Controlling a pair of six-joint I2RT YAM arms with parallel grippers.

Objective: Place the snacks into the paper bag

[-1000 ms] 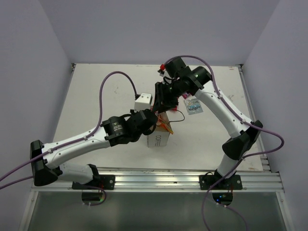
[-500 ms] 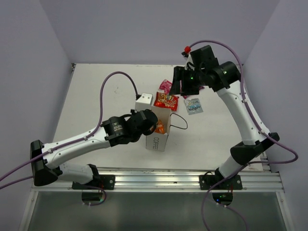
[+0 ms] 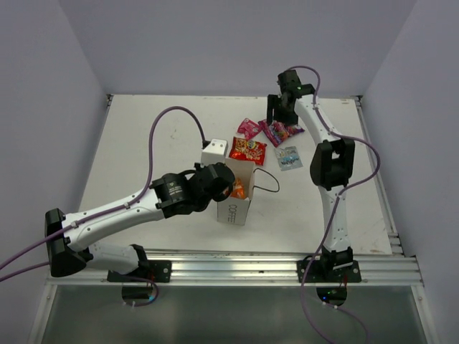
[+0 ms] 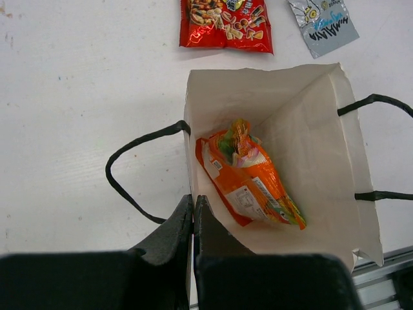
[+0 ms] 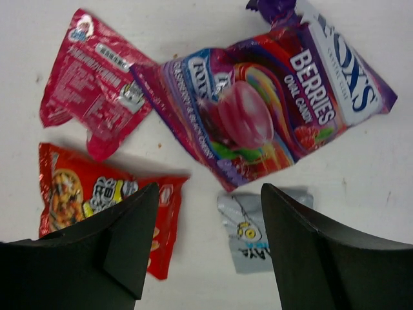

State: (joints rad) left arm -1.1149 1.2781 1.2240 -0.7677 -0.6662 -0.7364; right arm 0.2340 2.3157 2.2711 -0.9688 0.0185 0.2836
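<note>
The right gripper lowers its spread fingers onto the packet's broad printed middle (image 3: 282,132) (image 5: 261,116) next and closes them there, as the pink multicolour packet lies flat below.
The white paper bag (image 3: 239,204) stands open near the table's middle, and an orange snack packet (image 4: 248,184) lies inside it. My left gripper (image 4: 193,201) is shut on the bag's near wall (image 4: 188,129) beside a black handle; in the top view it (image 3: 226,188) is at the bag's left rim. My right gripper (image 5: 210,190) is open and empty, hovering above the loose snacks. These are a magenta packet (image 5: 90,84), a pink multicolour packet (image 5: 271,103), a red packet (image 5: 97,200) and a pale blue packet (image 5: 258,236). The same packets lie beyond the bag in the top view: red (image 3: 247,150), magenta (image 3: 248,127), pink multicolour (image 3: 281,132) and pale blue (image 3: 289,158).
A white camera block (image 3: 214,152) sits just left of the red packet, behind my left wrist. The bag's black loop handles (image 4: 129,168) hang out on both sides. Side walls enclose the table.
My right gripper has left the bag's mouth and swung to the far side, above the loose snacks. The orange packet now lies in the bag. The left arm has not moved.
</note>
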